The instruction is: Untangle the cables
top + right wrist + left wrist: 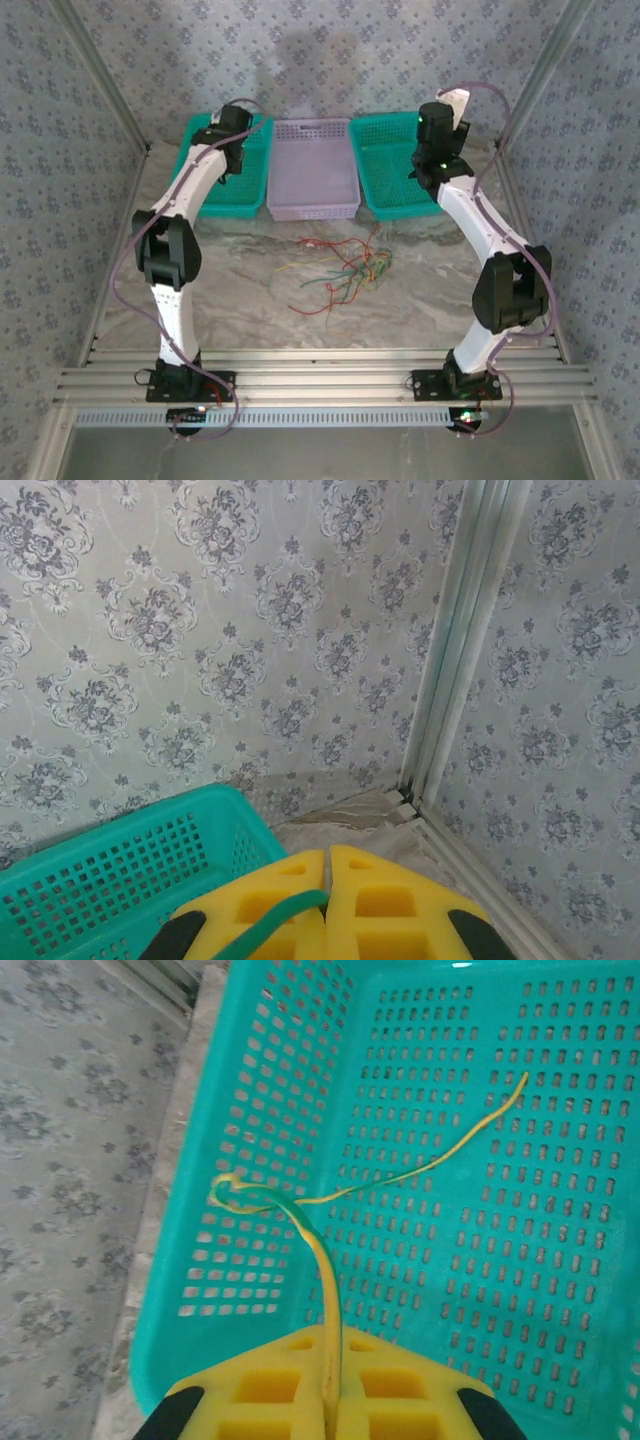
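I should move my left gripper's yellow cable toward the lavender basket next, then lower and release it.
A loose tangle of thin red, green and yellow cables (343, 268) lies on the marble table, in front of the baskets. My left gripper (333, 1336) is shut on a yellow cable with a green streak (322, 1260). That cable loops and trails to the right over the floor of the left teal basket (560, 1290), with the gripper held above that basket. My right gripper (328, 856) is shut on a green cable (285, 910), which leaves the jaws to the lower left. It hovers beside the corner of the right teal basket (110, 870).
A lavender basket (313, 170) stands between the left teal basket (222, 205) and the right teal basket (385, 165) at the back of the table. Patterned walls and a metal corner post (455, 640) close in on the right. Both arms reach toward the back.
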Available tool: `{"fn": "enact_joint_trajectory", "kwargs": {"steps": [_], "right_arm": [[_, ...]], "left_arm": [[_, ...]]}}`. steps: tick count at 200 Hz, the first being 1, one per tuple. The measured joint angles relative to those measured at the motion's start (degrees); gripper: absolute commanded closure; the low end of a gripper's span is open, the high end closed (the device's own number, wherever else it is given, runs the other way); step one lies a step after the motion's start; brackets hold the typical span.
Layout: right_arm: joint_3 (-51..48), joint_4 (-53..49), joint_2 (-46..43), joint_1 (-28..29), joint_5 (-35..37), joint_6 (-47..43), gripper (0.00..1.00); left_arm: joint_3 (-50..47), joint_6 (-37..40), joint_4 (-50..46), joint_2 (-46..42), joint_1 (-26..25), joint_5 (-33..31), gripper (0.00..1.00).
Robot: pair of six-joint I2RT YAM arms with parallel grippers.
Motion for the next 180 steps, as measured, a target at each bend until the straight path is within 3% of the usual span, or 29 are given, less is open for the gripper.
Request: {"fn": "enact_joint_trajectory", "kwargs": {"steps": [107,180], "right_arm": [[9.1,5.3,11.4,0.0,1.6,-9.1,1.0],[12.8,3.4,22.2,0.0,1.9,-9.5,1.0]], "left_arm": [[6.2,-1.9,0.2,13.2,-0.1,7.5,1.0],[17.2,-2.1,-1.0,20.2,0.0,10.0,1.0]]}}
